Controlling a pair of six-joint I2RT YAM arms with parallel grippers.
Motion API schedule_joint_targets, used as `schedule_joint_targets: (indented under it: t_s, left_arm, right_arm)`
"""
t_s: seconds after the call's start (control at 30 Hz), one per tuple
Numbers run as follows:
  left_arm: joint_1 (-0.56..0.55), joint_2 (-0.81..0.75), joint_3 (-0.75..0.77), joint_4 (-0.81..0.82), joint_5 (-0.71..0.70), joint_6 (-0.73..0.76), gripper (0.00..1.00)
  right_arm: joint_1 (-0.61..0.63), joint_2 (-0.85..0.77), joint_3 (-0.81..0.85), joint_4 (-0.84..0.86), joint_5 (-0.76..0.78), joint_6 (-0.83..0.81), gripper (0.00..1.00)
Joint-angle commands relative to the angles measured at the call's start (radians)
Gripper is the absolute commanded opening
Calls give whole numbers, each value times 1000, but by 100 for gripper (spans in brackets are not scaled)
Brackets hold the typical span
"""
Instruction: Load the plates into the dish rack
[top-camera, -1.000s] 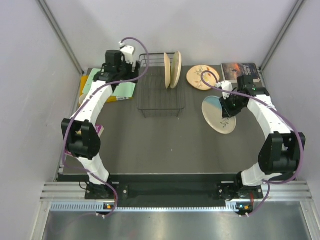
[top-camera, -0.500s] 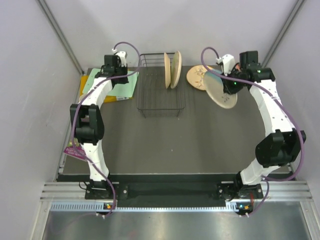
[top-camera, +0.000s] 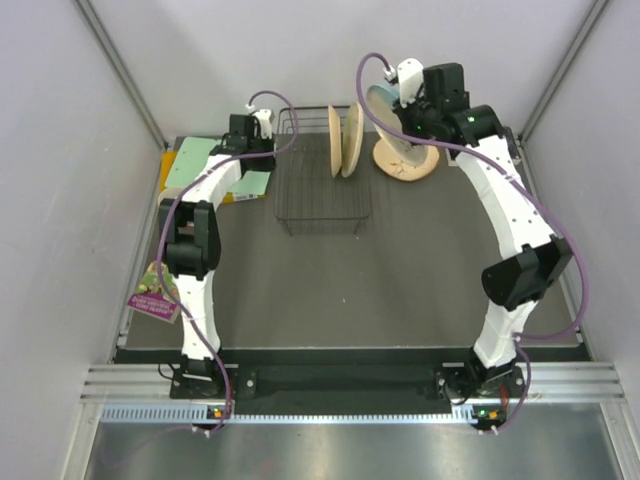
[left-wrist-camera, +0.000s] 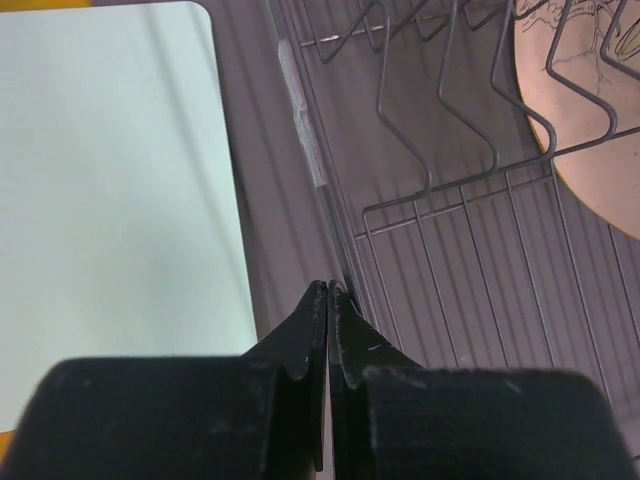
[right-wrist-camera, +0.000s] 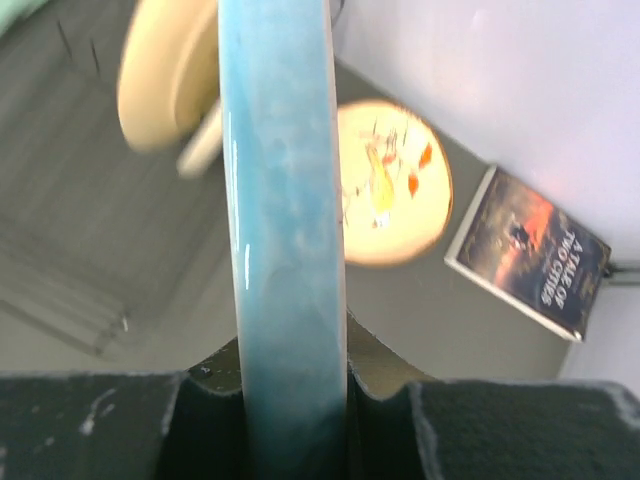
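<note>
The dish rack's slots past the cream plate are empty, so I will move my right gripper to the left in the top view and down there to let go of the light blue plate.
The black wire dish rack (top-camera: 322, 190) holds two plates on edge at its far end, a cream one (top-camera: 334, 140) and a peach one (top-camera: 352, 138). A patterned plate (top-camera: 405, 162) lies flat on the table to their right. My right gripper (top-camera: 402, 100) is raised above that spot, shut on the rim of the light blue plate (top-camera: 381, 106), which stands on edge in the wrist view (right-wrist-camera: 283, 180). My left gripper (top-camera: 267, 134) is at the rack's left rim. Its jaws are shut, and the rim wire (left-wrist-camera: 318, 170) runs straight into the fingertips.
A pale green folder (top-camera: 215, 165) lies left of the rack, close beside my left gripper (left-wrist-camera: 330, 288). A book (right-wrist-camera: 527, 250) sits in the far right corner. A magenta packet (top-camera: 155, 295) lies at the table's left edge. Walls close in the sides and the back.
My right arm has lifted the blue plate off the table and carried it up and back-left, near the rack. My left gripper moved down to the rack's rim and shut.
</note>
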Motion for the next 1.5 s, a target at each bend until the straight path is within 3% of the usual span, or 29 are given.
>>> schedule_joint_targets:
  t_s: [0.0, 0.27, 0.43, 0.6, 0.67, 0.73, 0.8, 0.9, 1.03, 1.17, 1.47]
  left_arm:
    - [-29, 10, 45, 60, 46, -26, 0]
    - [-81, 28, 53, 78, 65, -41, 0]
    - [-123, 33, 66, 78, 75, -67, 0]
    - [-138, 4, 25, 80, 68, -128, 0]
    - [-125, -45, 10, 60, -18, -184, 2]
    - [-102, -135, -41, 57, -125, -275, 1]
    - [-57, -203, -111, 64, -141, -314, 2]
    - [-5, -396, -267, 142, -150, -310, 0]
    - [17, -564, -441, 181, -264, -267, 0]
    - [20, -691, -558, 182, -327, -238, 0]
    - [20, -935, -796, 256, -285, -233, 0]
  right_arm:
    - [15, 50, 224, 188, 44, 141, 0]
    - [156, 78, 258, 269, 123, 97, 0]
    - [214, 111, 295, 274, 160, 169, 0]
    - [282, 154, 327, 338, 330, 201, 0]
    - [294, 176, 343, 397, 463, 267, 0]
    - [305, 203, 375, 445, 488, 292, 0]
    - [322, 252, 406, 487, 525, 280, 0]
    - [363, 323, 435, 582, 600, 222, 0]
    - [411, 389, 424, 709, 767, 125, 0]
    - [425, 423, 404, 714, 763, 145, 0]
    - [412, 472, 349, 773, 798, 74, 0]
